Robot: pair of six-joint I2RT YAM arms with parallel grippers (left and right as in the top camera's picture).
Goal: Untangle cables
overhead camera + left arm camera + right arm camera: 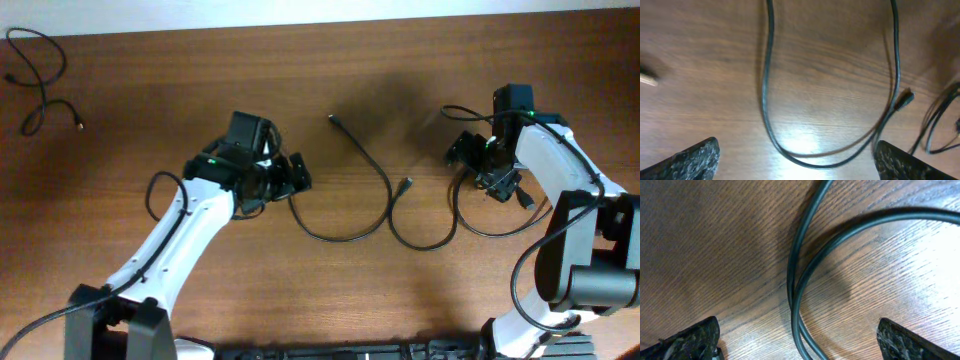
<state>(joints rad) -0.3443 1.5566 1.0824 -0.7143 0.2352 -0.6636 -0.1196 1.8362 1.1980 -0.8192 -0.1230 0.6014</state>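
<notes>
I should move my left gripper back and down, clear of the plug, onto the first cable's bend (306, 231) (781, 150), since that lies below it and back toward the base.
Thin black cables lie on the wooden table. One cable (386, 182) runs from a plug at the top centre in a curve down to my left gripper (292, 182). A second cable (425, 243) starts at a small plug (406, 184) and loops right under my right gripper (485, 168). In the left wrist view the left gripper (797, 165) is open, with the bottom of the first cable's loop (765, 90) between its fingers and the plug (904, 100) to the right. In the right wrist view the right gripper (797, 345) is open astride two crossing strands (802, 275), close above the table.
A third thin black cable (42, 75) lies loosely curled at the far left corner of the table, apart from the others. Thicker arm wires hang beside both arm bases at the front edge.
</notes>
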